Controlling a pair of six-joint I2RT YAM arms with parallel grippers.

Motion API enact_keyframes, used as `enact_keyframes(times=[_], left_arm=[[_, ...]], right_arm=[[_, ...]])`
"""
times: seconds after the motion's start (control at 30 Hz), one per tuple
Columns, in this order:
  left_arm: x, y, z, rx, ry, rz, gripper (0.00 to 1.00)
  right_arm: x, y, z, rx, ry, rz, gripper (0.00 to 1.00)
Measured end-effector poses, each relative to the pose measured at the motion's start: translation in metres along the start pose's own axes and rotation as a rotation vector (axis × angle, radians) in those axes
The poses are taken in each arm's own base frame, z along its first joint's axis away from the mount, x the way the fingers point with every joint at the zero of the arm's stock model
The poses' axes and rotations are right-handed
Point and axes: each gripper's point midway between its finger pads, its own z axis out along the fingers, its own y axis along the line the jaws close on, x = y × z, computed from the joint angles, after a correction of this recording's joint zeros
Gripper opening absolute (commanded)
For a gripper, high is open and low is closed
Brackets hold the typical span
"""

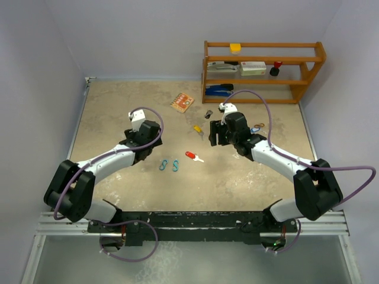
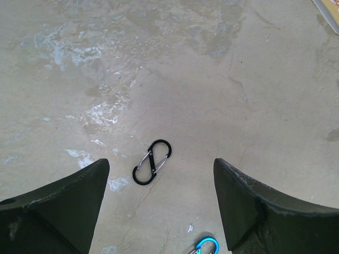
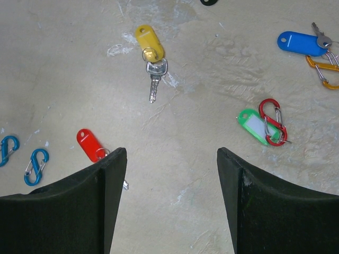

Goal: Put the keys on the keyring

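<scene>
My left gripper moves down onto the middle of the black S-shaped clip (image 2: 152, 161) next and closes, since the clip lies below it, framed by the open fingers.
My right gripper (image 3: 171, 151) is open and empty, above bare table. In its wrist view a yellow-tagged key (image 3: 150, 50) lies ahead of it. A red-tagged key (image 3: 90, 144) lies by the left finger, its blade hidden behind the finger. A green tag (image 3: 253, 126) on a red clip is to the right. A blue-tagged key (image 3: 299, 43) with an orange clip is at far right. My left gripper (image 2: 160, 163) is open and empty over a black S-shaped clip (image 2: 152, 161). In the top view the grippers (image 1: 153, 135) (image 1: 213, 135) flank the yellow tag (image 1: 198, 128) and red tag (image 1: 190, 155).
Two blue clips (image 1: 169, 165) lie near the middle front. A black-tagged key (image 1: 208, 114) and a small orange booklet (image 1: 182, 103) lie further back. A wooden shelf (image 1: 263, 71) with items stands at the back right. Walls close the left and far sides.
</scene>
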Motion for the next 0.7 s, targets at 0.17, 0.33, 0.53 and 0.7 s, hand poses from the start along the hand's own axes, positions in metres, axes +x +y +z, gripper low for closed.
enact_keyframes(times=[0.17, 0.33, 0.53, 0.7], left_arm=[[0.007, 0.005, 0.005, -0.025, 0.008, 0.014, 0.74], [0.022, 0.01, 0.012, -0.047, 0.038, 0.039, 0.72], [0.031, 0.011, 0.018, -0.052, 0.053, 0.05, 0.7], [0.035, 0.012, 0.02, -0.051, 0.058, 0.053, 0.69]], right_arm=[[0.0, 0.001, -0.001, -0.003, -0.001, -0.002, 0.72], [-0.003, 0.002, -0.003, -0.005, -0.012, -0.001, 0.72], [-0.002, 0.002, -0.003, -0.005, -0.011, -0.001, 0.72], [-0.003, 0.002, -0.003, -0.005, -0.011, -0.001, 0.72]])
